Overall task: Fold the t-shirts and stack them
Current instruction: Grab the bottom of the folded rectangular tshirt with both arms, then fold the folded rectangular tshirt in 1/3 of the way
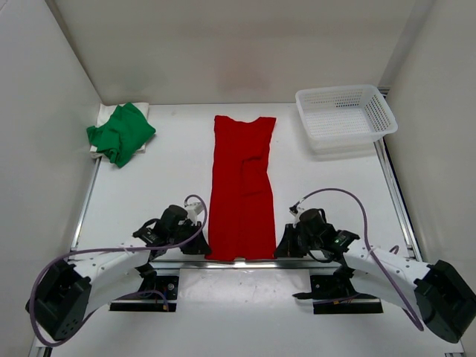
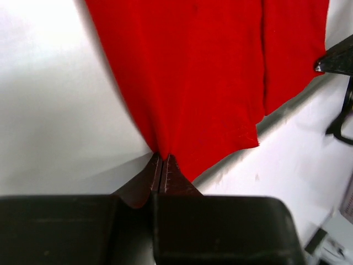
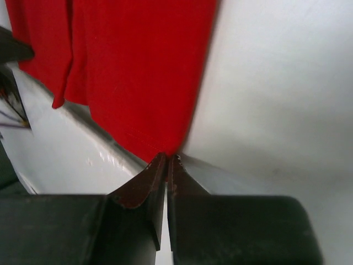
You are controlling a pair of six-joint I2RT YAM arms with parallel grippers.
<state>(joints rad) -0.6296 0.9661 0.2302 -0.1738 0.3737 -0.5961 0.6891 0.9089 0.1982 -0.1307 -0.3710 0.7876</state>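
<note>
The red t-shirt is still long, so my left gripper should first lift its near corner outward, then down onto the t-shirt's middle (image 1: 224, 175).
The red t-shirt (image 1: 242, 186) lies folded into a long narrow strip down the middle of the table, collar end far, hem hanging slightly over the near edge. My left gripper (image 1: 202, 243) is shut on its near left corner, seen in the left wrist view (image 2: 163, 156) with red cloth (image 2: 204, 72) pinched at the tips. My right gripper (image 1: 281, 245) is shut on the near right corner, seen in the right wrist view (image 3: 167, 156) with cloth (image 3: 138, 66) in it. The green t-shirt (image 1: 120, 134) lies folded at the far left on the cream-white t-shirt (image 1: 104, 113).
A white plastic mesh basket (image 1: 344, 117) stands at the far right. White walls close in the table on the left, back and right. A metal rail (image 1: 245, 262) runs along the near table edge between the arm bases.
</note>
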